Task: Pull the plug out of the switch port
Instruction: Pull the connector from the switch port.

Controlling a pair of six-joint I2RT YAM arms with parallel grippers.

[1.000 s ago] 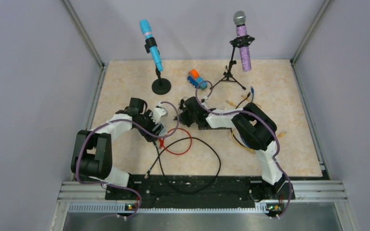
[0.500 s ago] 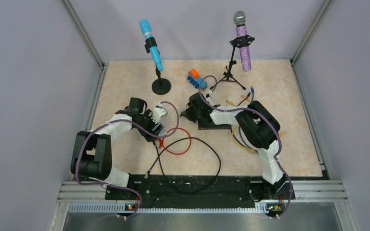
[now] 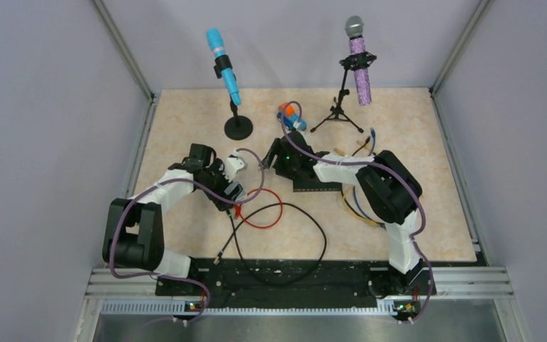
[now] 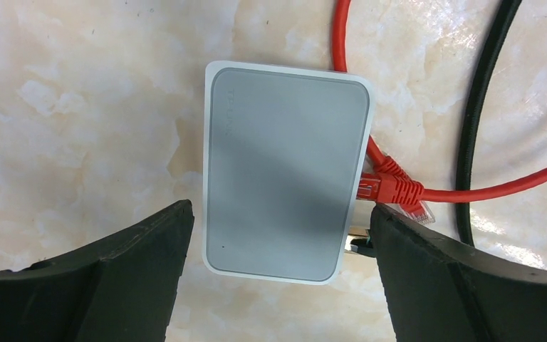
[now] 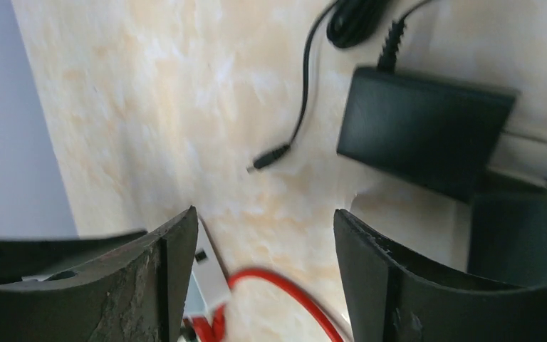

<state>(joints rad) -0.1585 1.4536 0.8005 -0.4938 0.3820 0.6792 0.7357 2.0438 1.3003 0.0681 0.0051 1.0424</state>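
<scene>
The red plug still sits in the white box (image 4: 285,171) to my gripper's left in the top view. The plug gets my right gripper next, which moves down and back onto it.
The flat black switch box (image 3: 318,185) lies mid-table, partly under my right forearm; its port is hidden. In the right wrist view a thin black cable ends in a small plug (image 5: 267,158) that lies loose on the table, in no socket. My right gripper (image 3: 274,158) (image 5: 263,214) hovers open just in front of it with nothing between its fingers. My left gripper (image 3: 233,187) (image 4: 281,214) stands wide open astride the small white flat box (image 4: 285,171) without touching its sides. A red plug (image 4: 392,189) sits in that white box's edge.
A black power adapter (image 5: 424,135) lies beyond the loose plug. Red cable (image 3: 263,214) and black cable (image 3: 306,235) loop in front of the arms. A blue microphone on a round base (image 3: 238,128), a purple microphone on a tripod (image 3: 338,114) and an orange-blue toy (image 3: 288,114) stand at the back.
My right gripper has opened and moved back from the left end of the black box. My left gripper's jaws have widened around the white box.
</scene>
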